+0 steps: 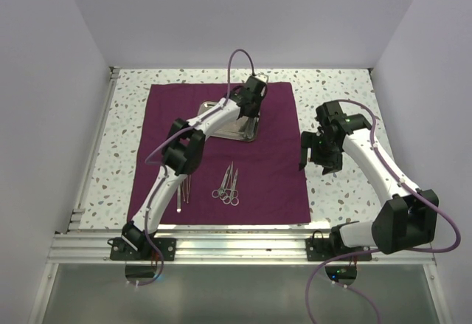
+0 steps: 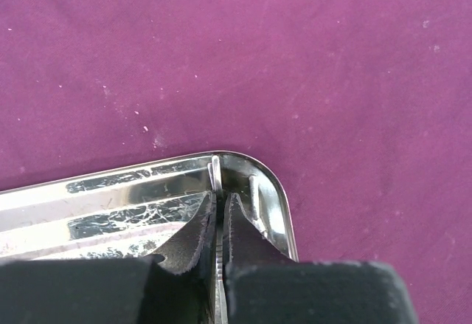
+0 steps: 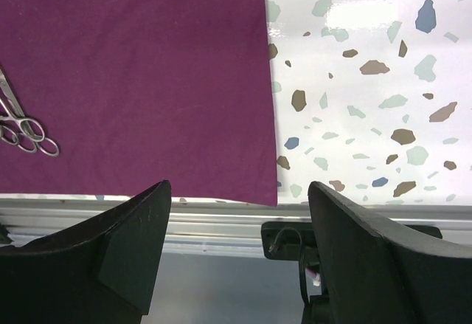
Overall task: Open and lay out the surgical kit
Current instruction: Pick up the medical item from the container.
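Note:
The instrument needs to clear the tray's side, so I will raise my left gripper next. Then I will bring it back over the near part of the cloth, which lies toward my base from the gripper.
The dark purple cloth (image 1: 221, 154) lies spread flat on the table. The shiny steel tray (image 1: 237, 126) sits on its far middle. My left gripper (image 1: 254, 91) is over the tray's far right corner. In the left wrist view the left gripper (image 2: 219, 206) is shut on a slim steel instrument (image 2: 215, 173) whose tip reaches the tray's (image 2: 110, 206) corner wall. Ring-handled scissors or forceps (image 1: 227, 186) and slim tweezers (image 1: 182, 190) lie on the near part of the cloth. My right gripper (image 1: 304, 154) hangs open and empty above the cloth's right edge (image 3: 265, 80); the ring handles also show in the right wrist view (image 3: 26, 132).
The terrazzo tabletop (image 1: 346, 95) surrounds the cloth. A metal rail (image 1: 243, 246) runs along the near edge with both arm bases on it, and also shows in the right wrist view (image 3: 221, 224). White walls close in the left, far and right sides.

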{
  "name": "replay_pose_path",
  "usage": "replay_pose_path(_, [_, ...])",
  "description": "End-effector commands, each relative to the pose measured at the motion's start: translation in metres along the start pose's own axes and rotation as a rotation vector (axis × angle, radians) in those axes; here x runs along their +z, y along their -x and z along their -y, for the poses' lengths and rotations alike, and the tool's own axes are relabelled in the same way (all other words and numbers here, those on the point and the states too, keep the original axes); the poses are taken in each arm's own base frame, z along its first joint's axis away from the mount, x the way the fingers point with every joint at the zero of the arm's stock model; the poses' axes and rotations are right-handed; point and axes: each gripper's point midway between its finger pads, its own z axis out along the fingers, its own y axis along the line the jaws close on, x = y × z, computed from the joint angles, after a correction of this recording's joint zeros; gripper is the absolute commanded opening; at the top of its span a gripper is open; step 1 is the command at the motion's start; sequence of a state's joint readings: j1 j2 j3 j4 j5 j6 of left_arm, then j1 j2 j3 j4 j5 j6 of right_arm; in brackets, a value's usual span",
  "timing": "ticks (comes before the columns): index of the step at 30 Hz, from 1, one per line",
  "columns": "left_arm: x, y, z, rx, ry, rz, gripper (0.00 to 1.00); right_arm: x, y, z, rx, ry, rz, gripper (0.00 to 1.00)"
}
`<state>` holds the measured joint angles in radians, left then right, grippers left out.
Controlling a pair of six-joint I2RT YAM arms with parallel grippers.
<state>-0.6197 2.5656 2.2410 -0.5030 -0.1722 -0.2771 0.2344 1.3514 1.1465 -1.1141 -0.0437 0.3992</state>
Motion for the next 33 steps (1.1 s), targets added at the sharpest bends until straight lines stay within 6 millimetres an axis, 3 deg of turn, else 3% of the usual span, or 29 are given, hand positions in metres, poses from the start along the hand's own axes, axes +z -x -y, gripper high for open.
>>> replay_pose_path(1, [0.011,-0.051,-0.013,0.037,0.053,-0.146,0.0,-0.005,0.001,-0.002,-0.017,0.023,0.009,0.79])
replay_pose_path(6, [-0.004,-0.025,-0.012,0.003,0.017,-0.093,0.0,-0.006,0.001,-0.004,-0.013,0.038,0.016,0.79])
replay_pose_path(14, [-0.051,0.048,-0.024,-0.07,0.004,0.052,0.0,-0.01,0.0,-0.009,-0.008,0.066,0.032,0.79])
replay_pose_path(19, [-0.079,0.071,-0.028,-0.098,0.02,0.098,0.0,-0.009,-0.001,-0.012,-0.001,0.087,0.035,0.79])
replay_pose_path(25, [-0.108,0.073,-0.023,-0.172,0.005,0.106,0.0,-0.011,-0.002,-0.014,-0.001,0.109,0.05,0.79])
replay_pose_path(26, [-0.109,0.064,-0.016,-0.175,0.0,0.088,0.0,-0.011,-0.002,-0.014,-0.001,0.108,0.052,0.79])
replay_pose_path(28, [-0.122,0.064,-0.012,-0.211,0.002,0.097,0.0,-0.011,-0.001,-0.014,0.0,0.11,0.055,0.79])
replay_pose_path(29, [-0.122,0.05,-0.007,-0.219,0.001,0.069,0.0,-0.012,-0.002,-0.015,-0.002,0.118,0.055,0.79])
replay_pose_path(31, [-0.135,0.046,0.001,-0.256,0.001,0.07,0.0,-0.013,-0.002,-0.016,0.002,0.124,0.058,0.79])
replay_pose_path(32, [-0.135,0.025,0.011,-0.287,0.005,0.031,0.0,-0.014,-0.002,-0.016,0.003,0.125,0.063,0.79])
replay_pose_path(33, [-0.139,0.019,0.018,-0.308,0.003,0.029,0.0,-0.016,-0.001,-0.013,0.014,0.11,0.077,0.79])
